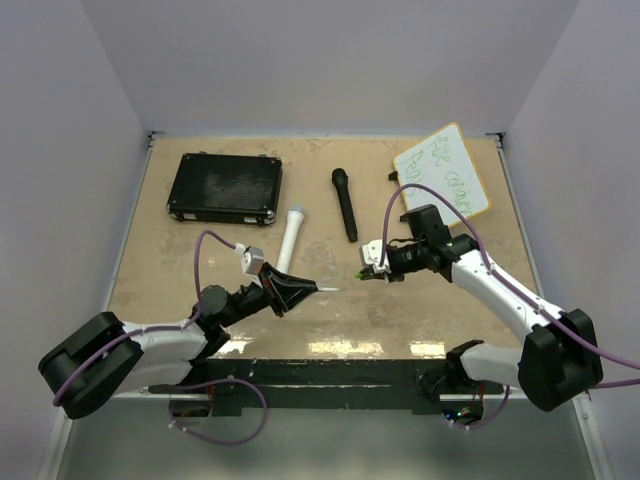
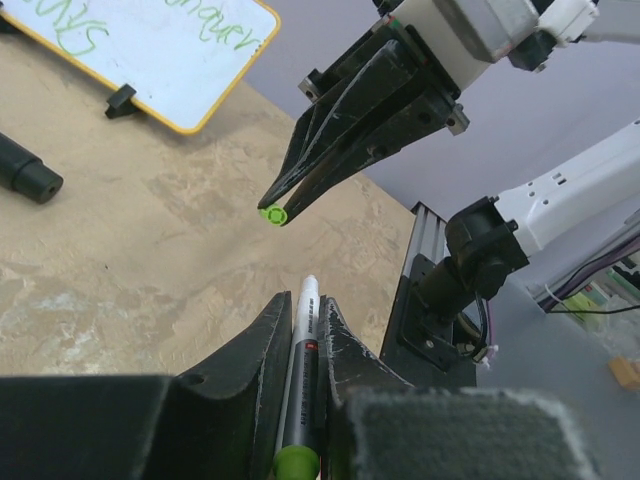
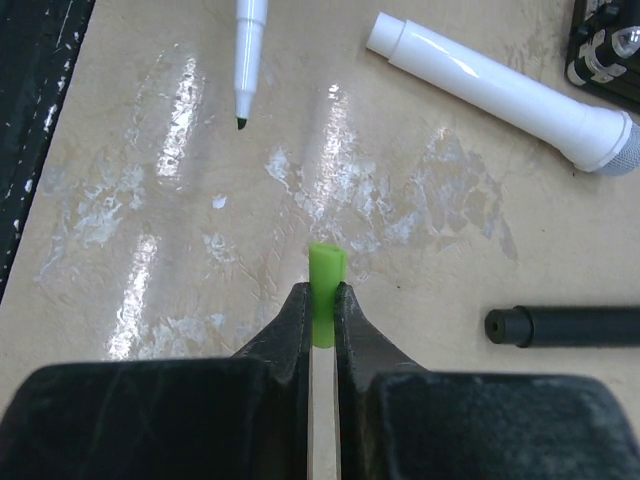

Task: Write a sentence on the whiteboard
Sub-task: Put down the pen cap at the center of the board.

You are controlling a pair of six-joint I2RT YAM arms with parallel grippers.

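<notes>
Next, my right gripper lowers away from the marker's tip to the clear table short of the black microphone's near end, since the marker's tip is already bare.
The whiteboard (image 1: 443, 170) lies tilted at the far right of the table, and its yellow-rimmed corner (image 2: 150, 60) also shows in the left wrist view. The sentence (image 1: 447, 165) is thin green handwriting across it. My left gripper (image 1: 300, 288) (image 2: 303, 305) is shut on a grey-and-white marker (image 2: 308, 325). The marker's bare tip (image 3: 243, 122) points right, toward the other arm. My right gripper (image 1: 366, 270) (image 3: 320, 292) is shut on the marker's green cap (image 3: 327, 275) (image 2: 272, 214). The cap hangs a short way from the marker tip, above the table's middle.
A black case (image 1: 224, 187) lies at the back left. A white microphone (image 1: 292, 238) (image 3: 500, 90) and a black microphone (image 1: 345, 203) (image 3: 570, 327) lie between the case and the whiteboard. The black mounting rail (image 1: 330, 380) runs along the near edge.
</notes>
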